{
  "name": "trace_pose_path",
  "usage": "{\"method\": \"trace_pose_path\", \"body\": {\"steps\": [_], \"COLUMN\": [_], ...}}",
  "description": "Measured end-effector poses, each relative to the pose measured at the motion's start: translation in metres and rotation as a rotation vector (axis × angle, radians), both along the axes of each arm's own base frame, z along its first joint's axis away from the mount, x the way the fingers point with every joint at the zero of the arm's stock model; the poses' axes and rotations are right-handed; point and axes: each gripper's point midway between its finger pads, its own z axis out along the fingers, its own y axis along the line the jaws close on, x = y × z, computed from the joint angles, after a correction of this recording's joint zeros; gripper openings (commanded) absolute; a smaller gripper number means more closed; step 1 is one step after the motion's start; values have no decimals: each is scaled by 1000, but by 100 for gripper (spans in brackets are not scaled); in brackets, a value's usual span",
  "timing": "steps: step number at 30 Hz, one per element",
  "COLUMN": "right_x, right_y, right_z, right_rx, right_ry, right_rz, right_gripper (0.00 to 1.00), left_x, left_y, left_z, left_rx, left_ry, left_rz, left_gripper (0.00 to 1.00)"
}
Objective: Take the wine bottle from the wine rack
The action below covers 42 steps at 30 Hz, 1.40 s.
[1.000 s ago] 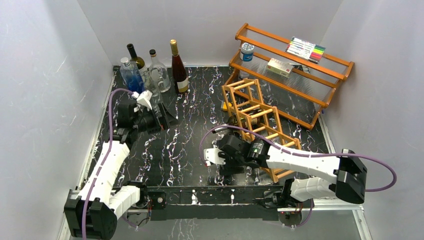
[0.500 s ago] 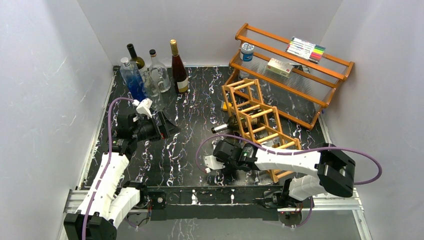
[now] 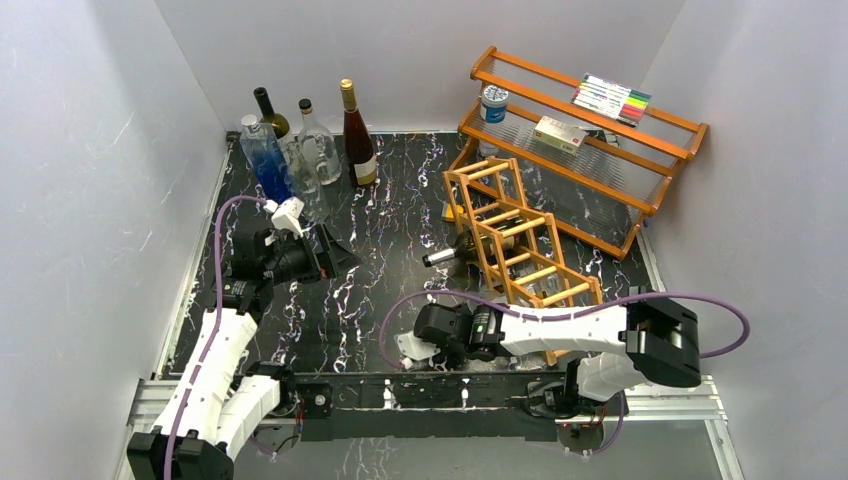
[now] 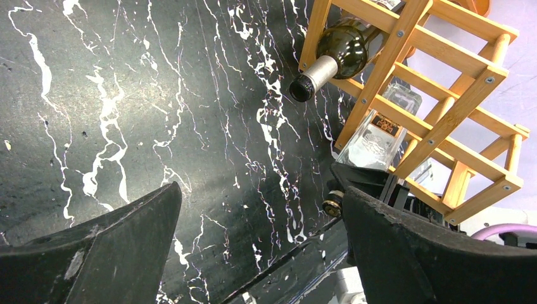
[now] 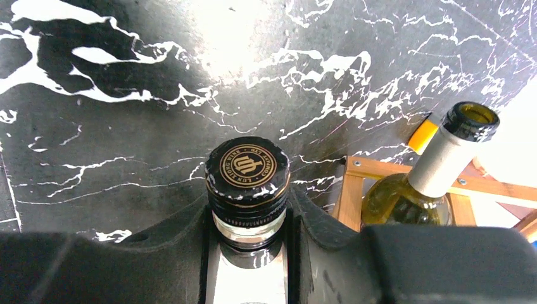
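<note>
My right gripper will next pull the bottle left in the top view to bare tabletop, tilt it upright and release it.
The wine rack (image 3: 520,235) is an orange-brown lattice at centre right. A clear glass wine bottle (image 4: 373,136) lies in its lowest cell, with its black-and-gold cap (image 5: 247,166) pointing out towards the near edge. My right gripper (image 5: 248,221) is shut on this bottle's neck just below the cap, low by the rack's near end (image 3: 437,342). A green wine bottle (image 4: 335,54) with a silver neck rests in a higher cell (image 3: 445,256). My left gripper (image 4: 259,190) is open and holds nothing, hovering over the table (image 3: 335,250) well left of the rack.
Several upright bottles (image 3: 300,140) stand in the back left corner. A two-tier wooden shelf (image 3: 580,150) with a can, a box and markers sits behind the rack. The table's near edge (image 3: 450,375) lies just below my right gripper.
My right gripper has closed on the clear bottle's neck and slid toward the near edge and left. The green bottle's neck now shows uncovered. My left arm drew back slightly, then held still.
</note>
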Motion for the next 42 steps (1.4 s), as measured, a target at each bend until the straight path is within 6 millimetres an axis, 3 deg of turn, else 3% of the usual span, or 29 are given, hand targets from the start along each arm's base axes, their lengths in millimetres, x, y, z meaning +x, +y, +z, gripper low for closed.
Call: {"method": "trace_pose_path", "body": {"steps": [2, 6, 13, 20, 30, 37, 40, 42], "right_x": [-4, -14, -36, -54, -72, -74, -63, -45], "right_y": [3, 15, 60, 90, 128, 148, 150, 148], "right_z": [-3, -6, 6, 19, 64, 97, 119, 141], "right_rx": [-11, -20, 56, 108, 340, 513, 629, 751], "right_ry": [-12, -23, 0, 9, 75, 130, 198, 269], "right_rz": [16, 59, 86, 122, 119, 102, 40, -37], "right_gripper": [27, 10, 8, 0, 0, 0, 0, 0], "left_x": [0, 0, 0, 1, 1, 0, 0, -1], "left_y": [0, 0, 1, 1, 2, 3, 3, 3], "left_z": [0, 0, 0, 0, 1, 3, 5, 5], "left_rx": [1, 2, 4, 7, 10, 10, 9, 8], "left_ry": [-1, -5, -6, -6, -11, -23, -30, -30], "left_rz": [-1, -1, 2, 6, 12, 14, 14, 13], "left_gripper": [98, 98, 98, 98, 98, 98, 98, 98]}}
